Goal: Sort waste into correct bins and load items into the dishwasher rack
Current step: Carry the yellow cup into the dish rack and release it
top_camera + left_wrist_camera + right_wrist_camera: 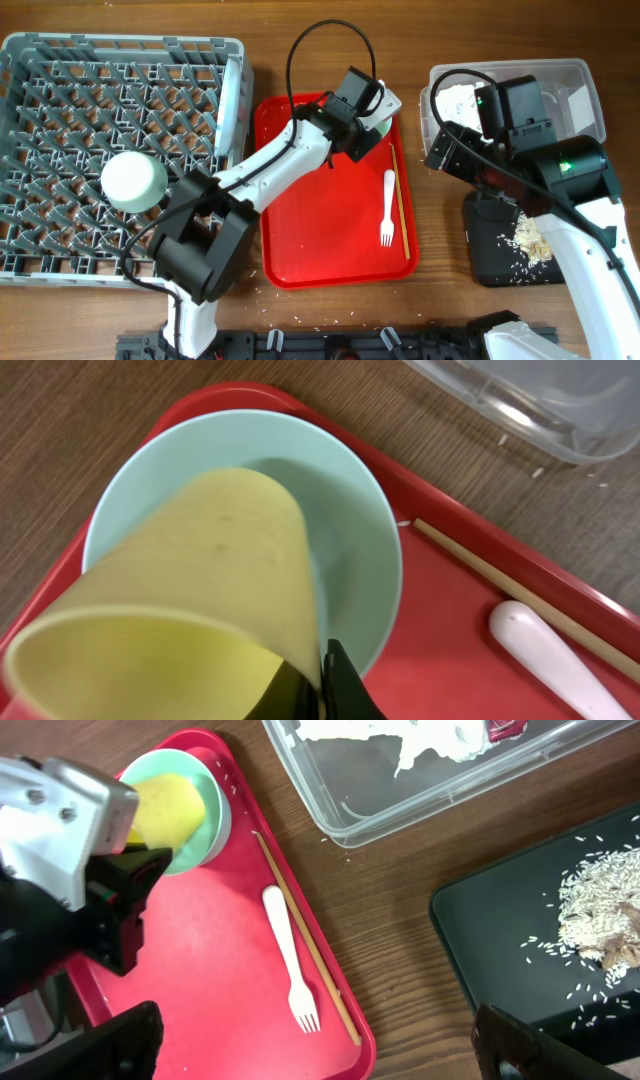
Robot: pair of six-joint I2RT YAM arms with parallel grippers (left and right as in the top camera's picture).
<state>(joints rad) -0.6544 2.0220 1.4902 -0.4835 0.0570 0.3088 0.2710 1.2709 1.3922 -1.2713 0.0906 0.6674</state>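
Next, my left gripper carries the cup up over the blue plate, then down onto the rack's empty wires beyond the rack's upturned bowl.
My left gripper [325, 682] is shut on the wall of the small yellow cup [200, 560]. The cup is tilted over the pale green bowl [355, 530] at the far right corner of the red tray [330, 240]. The right wrist view also shows the cup [165, 805] and bowl [218, 810]. The white fork [387, 210] and wooden stick [399, 200] lie on the tray. My right gripper [318, 1050] is open and empty high above the wood between the red and black trays. The clear tub [400, 795] holds the napkin [400, 735] and red wrapper [505, 728]. Rice scraps [600, 900] lie in the black tray [500, 950].
The grey rack [60, 110] at the left holds an upturned bowl [135, 180] and an upright blue plate [238, 95] at its right side. A few rice grains lie on the wood around the trays.
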